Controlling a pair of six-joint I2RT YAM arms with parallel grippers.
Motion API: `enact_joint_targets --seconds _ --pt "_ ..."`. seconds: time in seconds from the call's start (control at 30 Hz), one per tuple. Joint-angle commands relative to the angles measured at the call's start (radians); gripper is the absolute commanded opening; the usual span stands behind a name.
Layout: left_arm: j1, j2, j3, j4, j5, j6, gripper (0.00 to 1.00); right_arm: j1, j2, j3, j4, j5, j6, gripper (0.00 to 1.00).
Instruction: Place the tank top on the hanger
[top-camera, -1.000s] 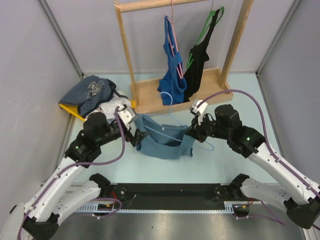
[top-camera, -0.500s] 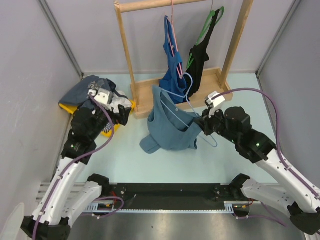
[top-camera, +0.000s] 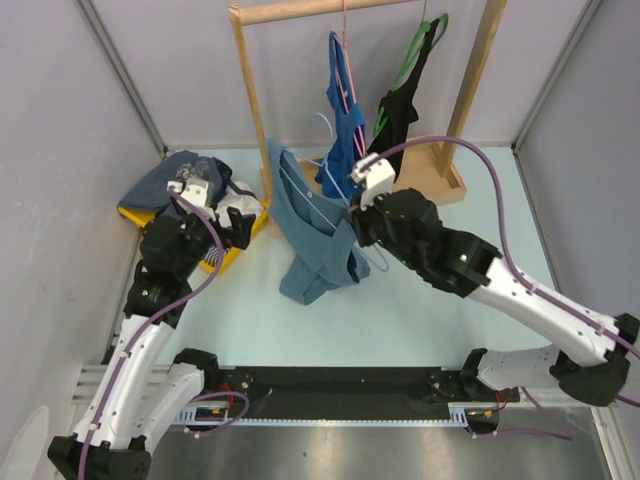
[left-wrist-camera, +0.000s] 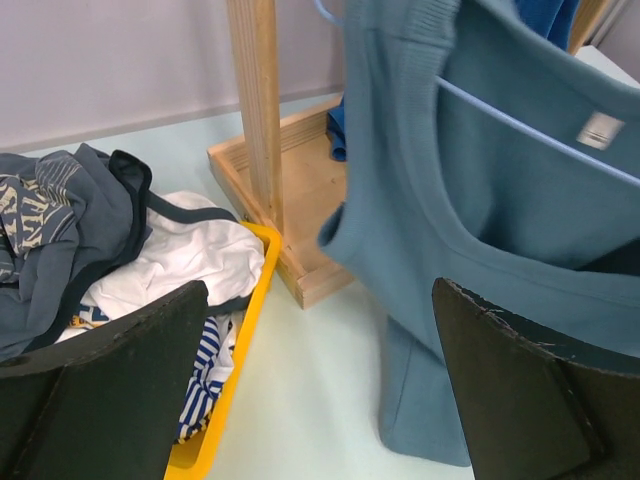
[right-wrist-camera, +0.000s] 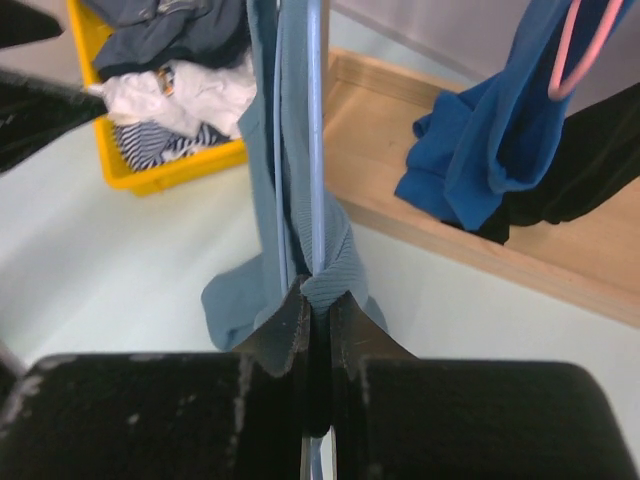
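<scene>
My right gripper will next rise outward to the rack bar's bare part (top-camera: 303, 9), which is above and outward of it, hook the hanger there and let go of the hanger's wire.
The dusty teal tank top (top-camera: 308, 225) hangs on the pale blue wire hanger (top-camera: 316, 205), raised and tilted in front of the rack, its lower end touching the table. My right gripper (top-camera: 352, 228) is shut on the hanger's wire and a fold of the top. In the right wrist view the gripper (right-wrist-camera: 321, 305) pinches the hanger (right-wrist-camera: 318, 130) and the tank top (right-wrist-camera: 341, 262). My left gripper (top-camera: 238, 226) stands open and empty by the yellow tray. In the left wrist view the gripper (left-wrist-camera: 320, 400) faces the tank top (left-wrist-camera: 480, 190) and hanger (left-wrist-camera: 520, 125).
A wooden rack (top-camera: 250, 100) stands at the back with a royal-blue top (top-camera: 345, 125) on a pink hanger and a black top (top-camera: 398, 115) on a green hanger. A yellow tray (top-camera: 140, 222) of heaped clothes sits at the left. Grey walls close both sides.
My right arm lifted the hanger with the tank top off the table and carried it left toward the rack. My left gripper drew back to the yellow tray, open.
</scene>
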Motion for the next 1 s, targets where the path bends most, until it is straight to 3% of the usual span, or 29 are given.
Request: enact_joint_targets --seconds 0.0,0.23,0.67,0.97 --pt "0.015 -0.021 -0.006 0.031 0.023 -0.017 0.99 0.009 0.099 0.152 0.081 0.17 0.033 0.0" --pt "0.016 -0.041 -0.016 0.027 0.022 -0.012 0.99 -0.046 0.281 0.445 0.022 0.243 -0.017 0.0" --pt "0.016 -0.061 -0.023 0.025 0.022 -0.006 0.99 -0.244 0.54 0.812 0.054 -0.01 -0.052 0.0" --pt "0.016 -0.059 -0.029 0.024 0.025 -0.006 0.99 -0.287 0.769 1.091 0.057 -0.061 -0.082 0.0"
